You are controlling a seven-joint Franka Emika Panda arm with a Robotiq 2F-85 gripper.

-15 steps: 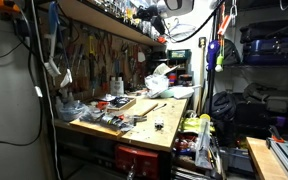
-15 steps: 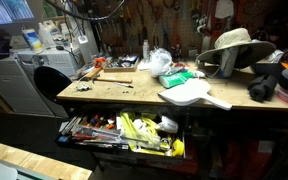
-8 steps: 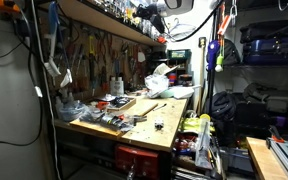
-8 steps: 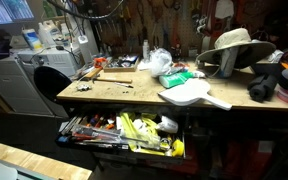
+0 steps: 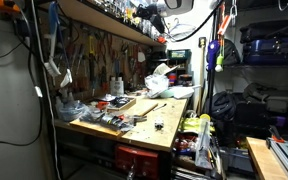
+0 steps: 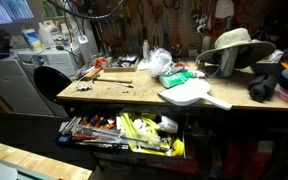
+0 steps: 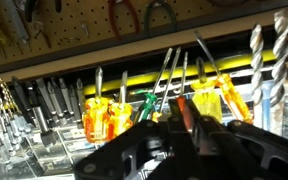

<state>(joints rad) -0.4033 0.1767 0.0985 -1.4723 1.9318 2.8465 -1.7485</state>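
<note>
The robot will next move its gripper gently toward the rack, put the orange handle between the green and yellow handles and let go of it, since its stem already stands in that row.
In the wrist view my gripper (image 7: 181,120) comes in from the bottom, its black fingers (image 7: 149,125) close together around the red handle of a screwdriver (image 7: 181,104). This screwdriver stands in a row with a green-handled one (image 7: 144,104) and orange and yellow-handled ones (image 7: 104,118) on a rack under a pegboard (image 7: 84,20). In an exterior view the arm (image 5: 154,14) reaches high up to the tool shelf above the workbench (image 5: 169,125).
Large drill bits (image 7: 269,60) hang right of the screwdrivers, sockets and bits (image 7: 44,100) to the left. The workbench (image 6: 114,95) carries tools, a plastic bag (image 6: 156,60), a hat (image 6: 234,45) and a white board (image 6: 194,95). Its tool drawer (image 6: 124,130) stands open.
</note>
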